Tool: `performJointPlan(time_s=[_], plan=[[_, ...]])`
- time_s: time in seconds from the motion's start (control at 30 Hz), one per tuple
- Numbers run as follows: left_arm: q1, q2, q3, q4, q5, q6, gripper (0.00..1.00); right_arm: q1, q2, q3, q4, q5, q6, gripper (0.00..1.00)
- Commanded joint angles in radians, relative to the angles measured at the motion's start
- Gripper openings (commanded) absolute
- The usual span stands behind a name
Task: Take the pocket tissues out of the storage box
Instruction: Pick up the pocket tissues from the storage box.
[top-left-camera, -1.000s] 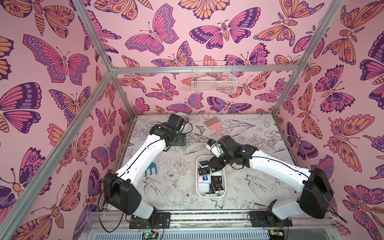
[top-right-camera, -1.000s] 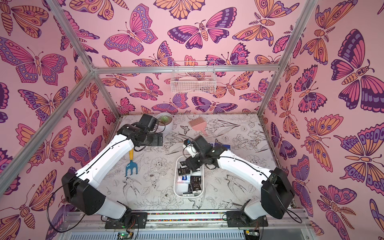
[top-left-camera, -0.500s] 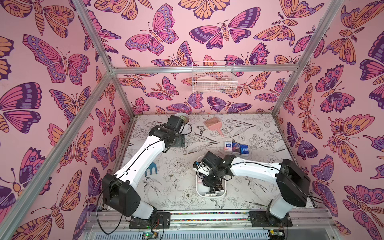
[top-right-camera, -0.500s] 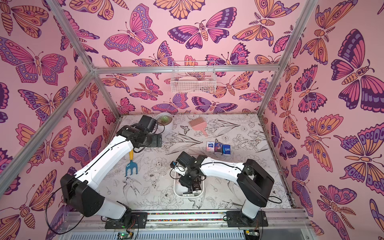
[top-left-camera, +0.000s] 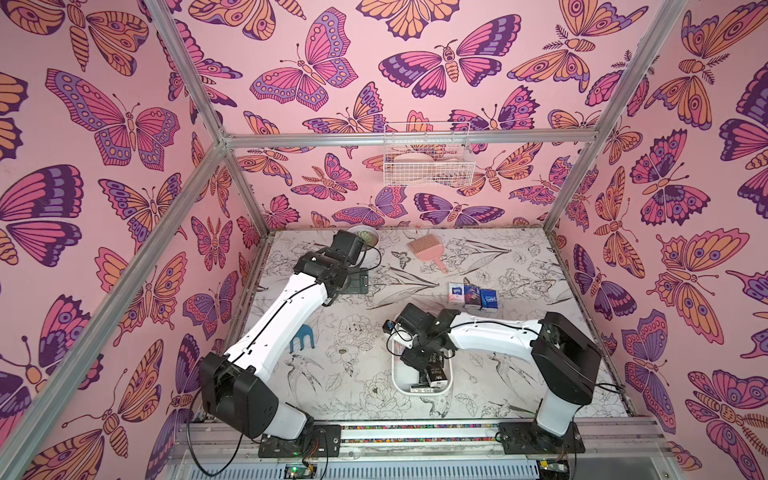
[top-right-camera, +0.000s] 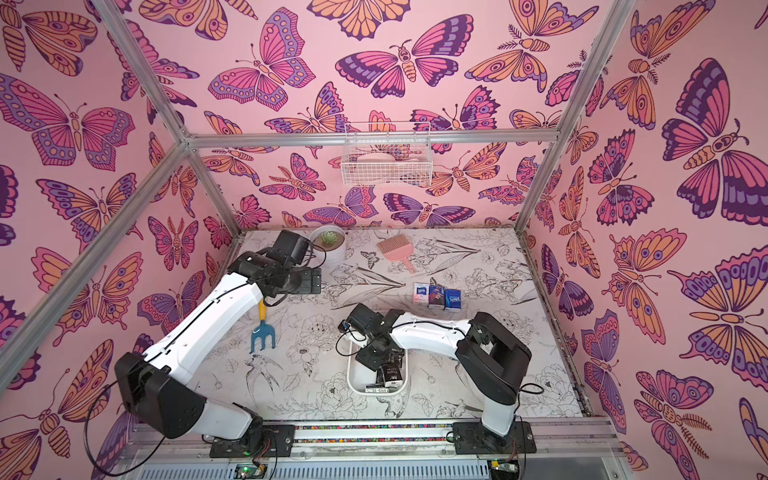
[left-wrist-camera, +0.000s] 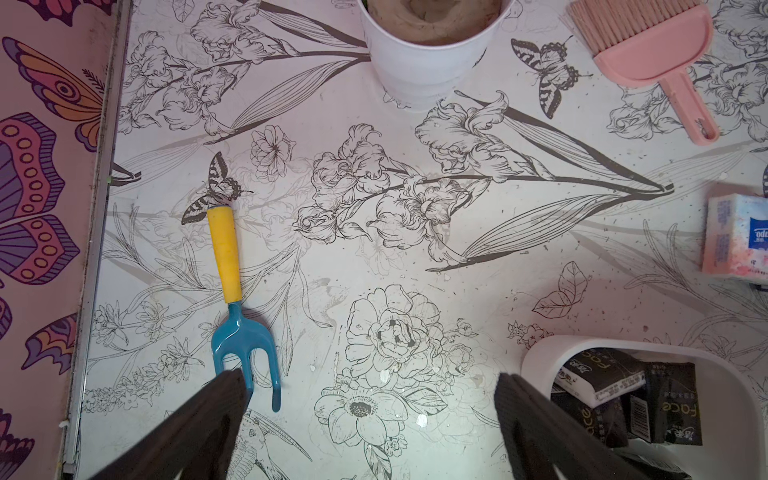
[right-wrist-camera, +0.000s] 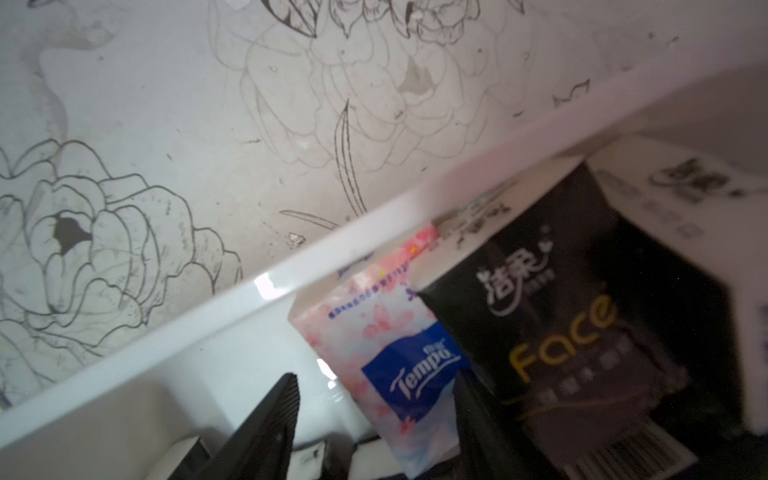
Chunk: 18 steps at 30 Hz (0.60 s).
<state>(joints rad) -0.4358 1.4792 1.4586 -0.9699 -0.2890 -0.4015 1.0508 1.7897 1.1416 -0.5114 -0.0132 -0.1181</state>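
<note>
My right gripper's open fingers already surround the pink-white Tempo packet, so I'll keep them low in the storage box and close across the Tempo packet's blue label (right-wrist-camera: 416, 374).
The storage box (top-left-camera: 397, 376) (top-right-camera: 351, 374) is a shallow white tray near the table's front, holding several black "Face" pocket tissues (top-left-camera: 436, 368) (top-right-camera: 390, 370). My right gripper (right-wrist-camera: 374, 376) reaches down into it, jaws open astride a pink-white Tempo packet (right-wrist-camera: 395, 353), with a gap at one finger. A black Face packet (right-wrist-camera: 561, 324) lies right beside that packet. Three more packets (top-left-camera: 473, 296) (top-right-camera: 437, 296) stand in a row on the table behind the box. My left gripper (left-wrist-camera: 369, 376) (top-left-camera: 359, 280) hovers open and empty over the table's left.
A blue fork with a yellow handle (left-wrist-camera: 232, 291) (top-right-camera: 262, 332) lies under the left arm. A white plant pot (top-right-camera: 328, 245) and a pink brush (top-right-camera: 397, 249) stand at the back. A white wire basket (top-left-camera: 428, 166) hangs on the back wall.
The right arm has folded back from the far end of the box, uncovering the three packets on the table. Its gripper now sits down inside the box. The left arm has hardly moved.
</note>
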Motion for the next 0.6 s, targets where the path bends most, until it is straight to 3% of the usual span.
performJointPlan(time_s=[0.0,0.1,0.2,0.33,0.57], plan=[[0.008,-0.025,-0.009,-0.017,-0.018,0.005,1.00,0.003,0.038,0.017,0.011,0.091,-0.039,0.65],[0.007,-0.023,-0.006,-0.017,-0.016,0.004,1.00,0.004,0.049,0.010,0.040,0.112,-0.048,0.63],[0.008,-0.022,-0.007,-0.018,-0.015,0.002,1.00,0.003,0.077,0.015,0.045,0.126,-0.051,0.48],[0.007,-0.024,-0.011,-0.017,-0.017,0.003,1.00,0.003,0.099,0.008,0.050,0.111,-0.045,0.36],[0.007,-0.024,-0.012,-0.016,-0.019,0.000,1.00,0.003,0.013,-0.024,0.074,0.049,-0.018,0.12]])
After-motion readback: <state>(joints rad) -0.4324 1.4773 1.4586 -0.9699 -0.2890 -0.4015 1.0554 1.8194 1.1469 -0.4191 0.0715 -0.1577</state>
